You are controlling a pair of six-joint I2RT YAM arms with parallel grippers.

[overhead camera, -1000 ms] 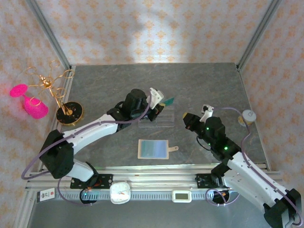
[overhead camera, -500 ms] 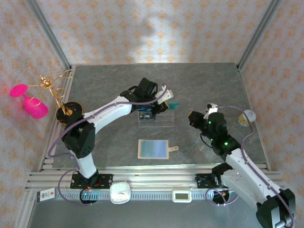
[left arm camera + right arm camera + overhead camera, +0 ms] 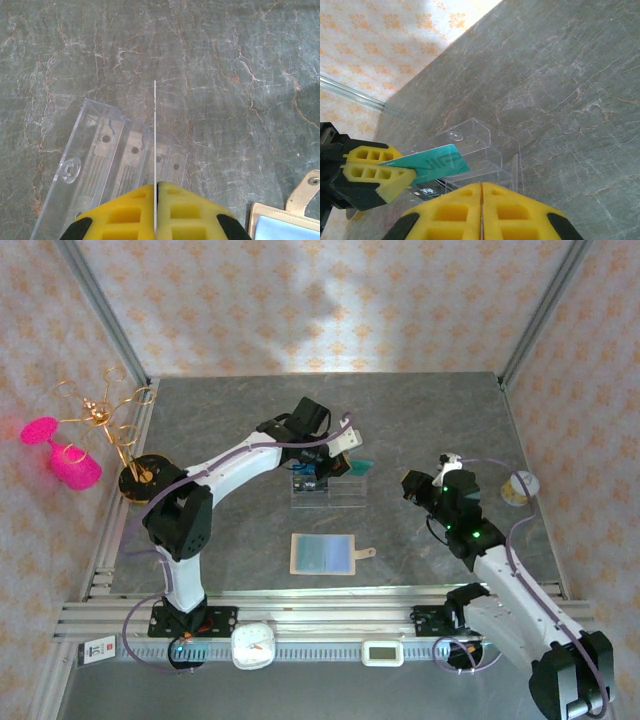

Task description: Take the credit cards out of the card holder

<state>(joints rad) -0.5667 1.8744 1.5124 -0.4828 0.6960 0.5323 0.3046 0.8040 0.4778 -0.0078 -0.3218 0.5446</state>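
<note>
I will next move my left gripper outward and down over the tray's far slot [image 3: 354, 479] [image 3: 101, 146] to let go of the teal credit card, as that slot is below and outward of it.
The teal credit card [image 3: 360, 467] is pinched in my left gripper [image 3: 345, 462], which is shut on it just above the right end of the clear ribbed tray [image 3: 328, 492]. In the left wrist view the credit card [image 3: 155, 130] is edge-on, a thin pale line rising from the gripper [image 3: 156, 186]. From the right wrist the teal credit card [image 3: 437, 164] pokes out of the left fingers [image 3: 372, 175] over the tray [image 3: 487, 145]. The tan card holder [image 3: 322, 553] lies open, pale blue inside, nearer the arms. My right gripper [image 3: 413, 484] is shut and empty, right of the tray.
A dark card [image 3: 427, 190] stands in the clear tray. A gold wire stand [image 3: 125, 440] with a pink glass sits at the left edge, and a small round container [image 3: 521, 485] at the right. A clock [image 3: 253, 645] and a timer [image 3: 383, 652] rest on the front rail.
My left gripper carried the teal card a little right and down over the tray's right end. My right gripper drew back to the right, away from the tray.
</note>
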